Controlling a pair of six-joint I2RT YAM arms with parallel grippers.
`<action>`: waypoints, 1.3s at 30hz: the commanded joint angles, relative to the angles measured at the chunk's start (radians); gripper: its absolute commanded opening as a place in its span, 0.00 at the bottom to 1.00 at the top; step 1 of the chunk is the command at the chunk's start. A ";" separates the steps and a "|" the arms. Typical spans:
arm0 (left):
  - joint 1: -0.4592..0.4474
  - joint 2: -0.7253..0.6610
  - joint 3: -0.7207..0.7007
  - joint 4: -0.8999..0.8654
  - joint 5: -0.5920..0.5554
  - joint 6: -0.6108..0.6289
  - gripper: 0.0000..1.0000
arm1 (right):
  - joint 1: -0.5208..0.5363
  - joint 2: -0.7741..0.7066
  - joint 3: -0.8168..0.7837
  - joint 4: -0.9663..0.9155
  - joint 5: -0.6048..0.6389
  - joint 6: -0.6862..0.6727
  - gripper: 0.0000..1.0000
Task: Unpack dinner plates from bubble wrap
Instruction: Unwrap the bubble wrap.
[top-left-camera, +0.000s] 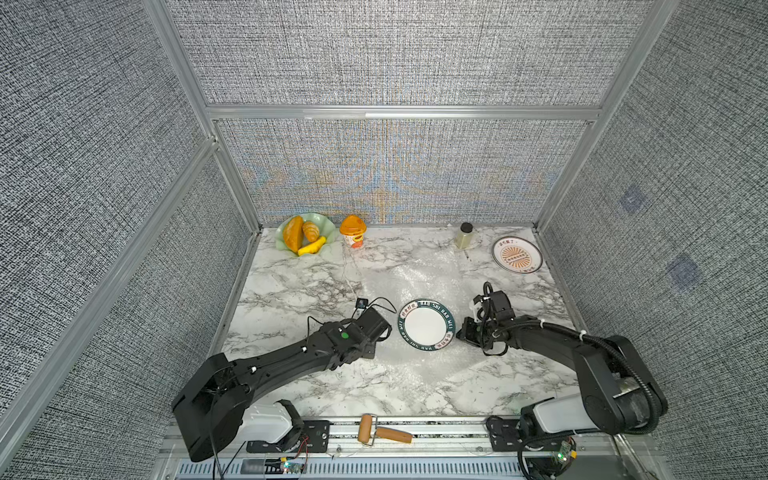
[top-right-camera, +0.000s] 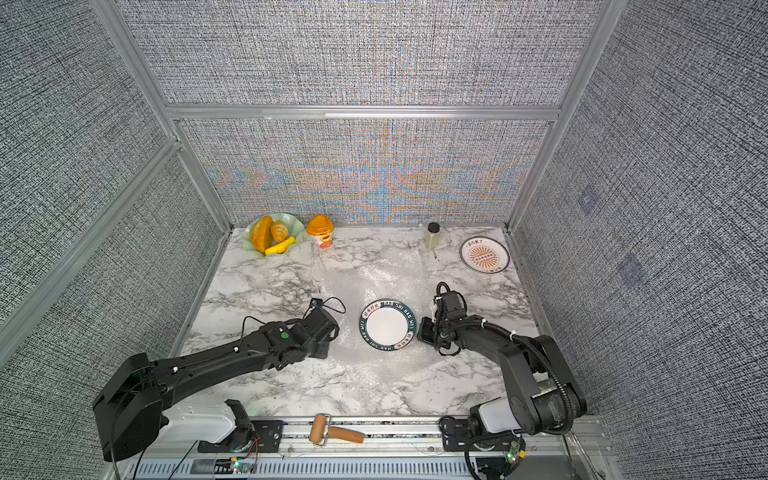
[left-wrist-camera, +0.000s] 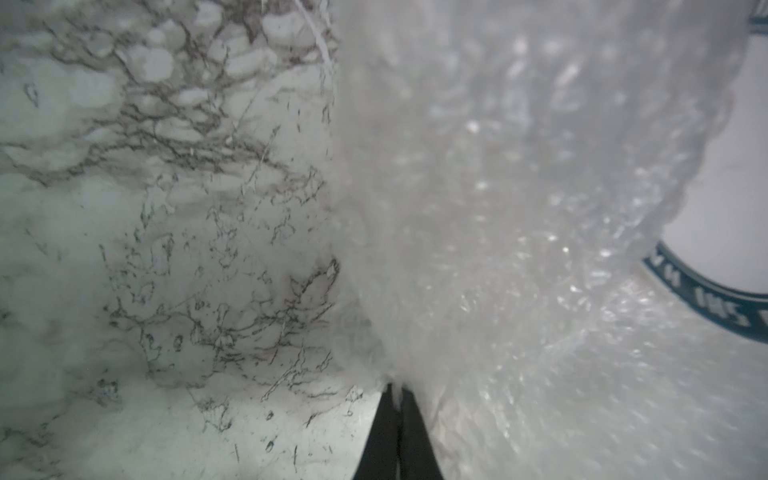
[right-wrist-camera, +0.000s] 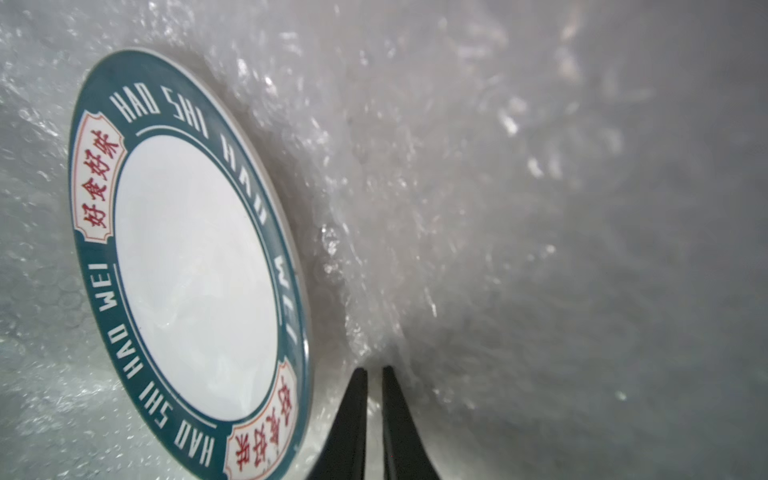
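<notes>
The left gripper moves down and away from the plate next and releases the raised fold over the bare marble, as that clear patch lies below the gripper.
A white dinner plate with a lettered teal rim (top-left-camera: 427, 325) (top-right-camera: 387, 324) lies face up on a spread sheet of clear bubble wrap (top-left-camera: 415, 282) (top-right-camera: 374, 274). My left gripper (top-left-camera: 390, 331) (left-wrist-camera: 397, 386) is just left of the plate, shut on a raised fold of the wrap (left-wrist-camera: 498, 208) that leaves the plate's rim (left-wrist-camera: 706, 299) uncovered. My right gripper (top-left-camera: 458, 332) (right-wrist-camera: 375, 368) is just right of the plate (right-wrist-camera: 195, 270), its jaws pinched on the wrap (right-wrist-camera: 498, 208) with only a sliver between them. A second dinner plate with an orange sunburst centre (top-left-camera: 517, 254) (top-right-camera: 484, 255) lies bare at the back right.
At the back left stand a pale green wavy dish of bread (top-left-camera: 305, 235) and an orange-lidded cup (top-left-camera: 353, 231). A small dark-capped bottle (top-left-camera: 464, 235) stands at the back near the sunburst plate. A brown roller (top-left-camera: 382, 432) lies on the front rail. Fabric walls enclose three sides.
</notes>
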 joint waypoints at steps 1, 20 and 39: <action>0.044 0.025 -0.046 0.069 0.057 -0.039 0.01 | 0.001 0.003 0.002 -0.019 0.000 0.010 0.13; 0.204 -0.139 -0.022 0.016 0.074 -0.031 0.59 | 0.000 -0.022 0.007 -0.043 0.011 -0.002 0.13; 0.208 -0.035 0.062 0.632 0.679 0.089 0.85 | -0.001 -0.029 0.014 -0.052 0.011 0.001 0.13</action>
